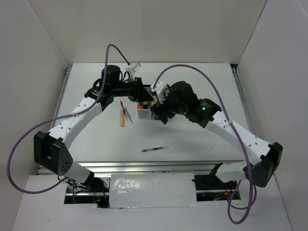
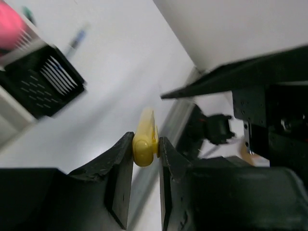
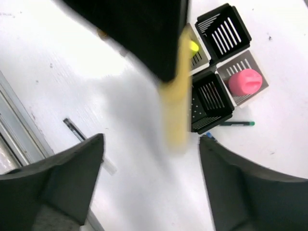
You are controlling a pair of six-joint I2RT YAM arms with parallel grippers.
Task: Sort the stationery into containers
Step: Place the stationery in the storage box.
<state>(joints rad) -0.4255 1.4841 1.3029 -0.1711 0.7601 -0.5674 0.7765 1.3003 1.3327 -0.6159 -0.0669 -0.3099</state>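
Observation:
The far black cup (image 1: 148, 88) is empty. My left gripper will move outward over it, then go down and let go of the yellow highlighter inside it.
My left gripper (image 2: 146, 144) is shut on a yellow highlighter (image 2: 145, 139) and holds it above the table. In the right wrist view that highlighter (image 3: 175, 113) hangs blurred under the left gripper's dark body (image 3: 139, 33), beside the containers. The four cups stand in a cluster: a black one (image 3: 224, 30), a white one holding a pink-capped bottle (image 3: 245, 81), a black one (image 3: 211, 102) and a grey one with a yellow-green highlighter (image 3: 194, 47). My right gripper (image 3: 151, 161) is open and empty above the table. In the top view both grippers meet over the cluster (image 1: 144, 113).
A thin dark pen (image 1: 154, 149) lies alone toward the near edge. An orange pen (image 1: 121, 117) and another pen (image 1: 128, 115) lie left of the cups. A green pen (image 3: 236, 123) lies next to the cluster. White walls enclose the table.

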